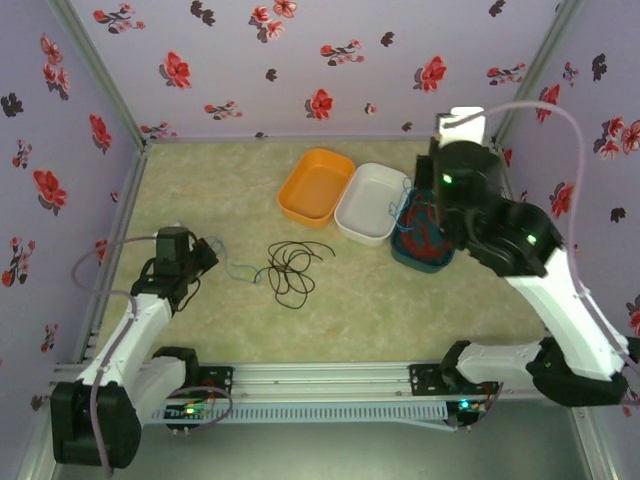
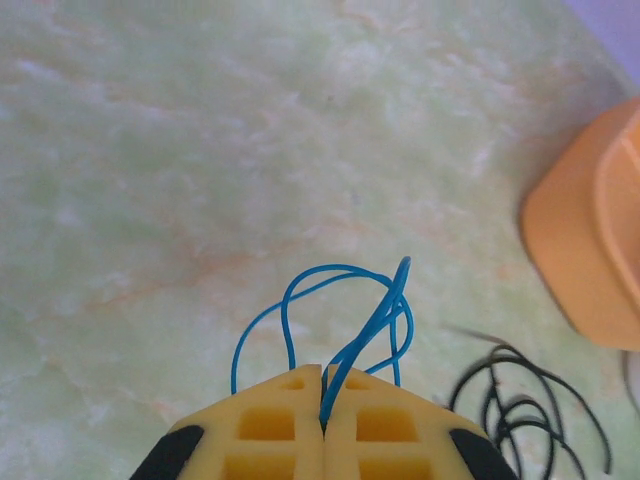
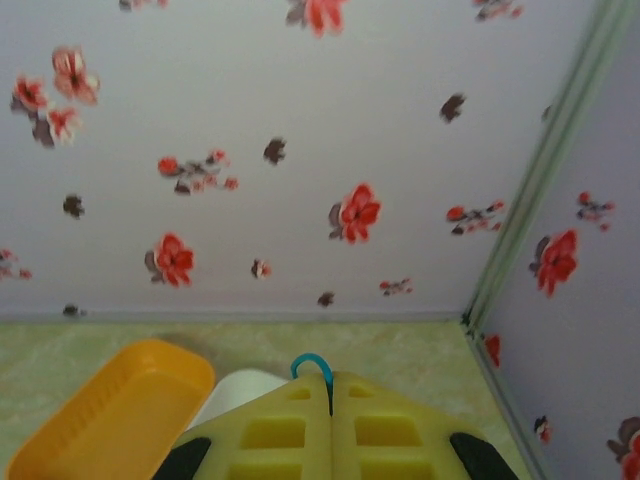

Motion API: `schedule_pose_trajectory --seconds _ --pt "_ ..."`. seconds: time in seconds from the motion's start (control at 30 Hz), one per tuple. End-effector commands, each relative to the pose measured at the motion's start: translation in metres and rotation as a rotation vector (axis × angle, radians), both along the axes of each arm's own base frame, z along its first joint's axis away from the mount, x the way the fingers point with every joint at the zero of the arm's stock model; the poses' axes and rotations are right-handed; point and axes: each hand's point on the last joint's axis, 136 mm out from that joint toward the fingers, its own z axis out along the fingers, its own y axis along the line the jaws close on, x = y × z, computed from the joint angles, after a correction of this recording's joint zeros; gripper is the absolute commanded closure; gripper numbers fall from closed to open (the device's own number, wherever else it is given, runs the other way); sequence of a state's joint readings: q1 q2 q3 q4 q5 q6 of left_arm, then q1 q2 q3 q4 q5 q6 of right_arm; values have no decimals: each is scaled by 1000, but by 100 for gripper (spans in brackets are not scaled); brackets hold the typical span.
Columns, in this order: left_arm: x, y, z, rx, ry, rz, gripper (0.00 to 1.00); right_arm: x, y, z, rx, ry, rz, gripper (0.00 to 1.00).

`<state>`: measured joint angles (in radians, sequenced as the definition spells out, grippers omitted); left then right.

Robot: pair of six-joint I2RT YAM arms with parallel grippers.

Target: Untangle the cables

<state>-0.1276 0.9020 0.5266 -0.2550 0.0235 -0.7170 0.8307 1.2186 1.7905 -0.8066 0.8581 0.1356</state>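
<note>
Red cable already lies in the teal tray, so next my right gripper needs to move down and across into the empty white tray (image 3: 236, 390) to release the blue loop (image 3: 312, 362).
My left gripper (image 2: 324, 372) is shut on a blue cable (image 2: 340, 290), whose loops rise in front of the yellow fingers just above the table. It sits at the left of the table (image 1: 205, 255). A black cable (image 1: 290, 268) lies coiled on the table to its right, apart from it (image 2: 520, 405). A red cable (image 1: 420, 228) lies bunched in a dark teal tray (image 1: 420, 265). Raised above that tray and facing the back wall, my right gripper (image 3: 331, 378) is shut on a small blue cable loop (image 3: 312, 362). Thin blue strands (image 1: 405, 198) hang beside the arm.
An orange tray (image 1: 317, 185) and a white tray (image 1: 372, 203) stand side by side at the back middle, left of the teal one. Flowered walls close the back and both sides. The right arm's pale grey cable (image 1: 575, 150) arcs along the right wall.
</note>
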Motion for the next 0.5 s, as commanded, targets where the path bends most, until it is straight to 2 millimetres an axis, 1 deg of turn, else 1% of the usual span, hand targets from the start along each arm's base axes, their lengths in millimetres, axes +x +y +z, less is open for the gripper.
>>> schedule_pose_trajectory --seconds 0.0,0.13,0.3,0.47 --pt "-1 -8 27 -7 -52 -69 100 17 13 -13 88 63 65 100" --pt "-3 -12 45 -6 -93 -99 100 42 17 -30 93 109 47 100" --pt "-4 -16 69 3 -165 -136 100 73 12 -54 98 163 -4 100" --pt "-3 -16 77 18 -176 -146 100 101 6 -85 125 227 -25 100"
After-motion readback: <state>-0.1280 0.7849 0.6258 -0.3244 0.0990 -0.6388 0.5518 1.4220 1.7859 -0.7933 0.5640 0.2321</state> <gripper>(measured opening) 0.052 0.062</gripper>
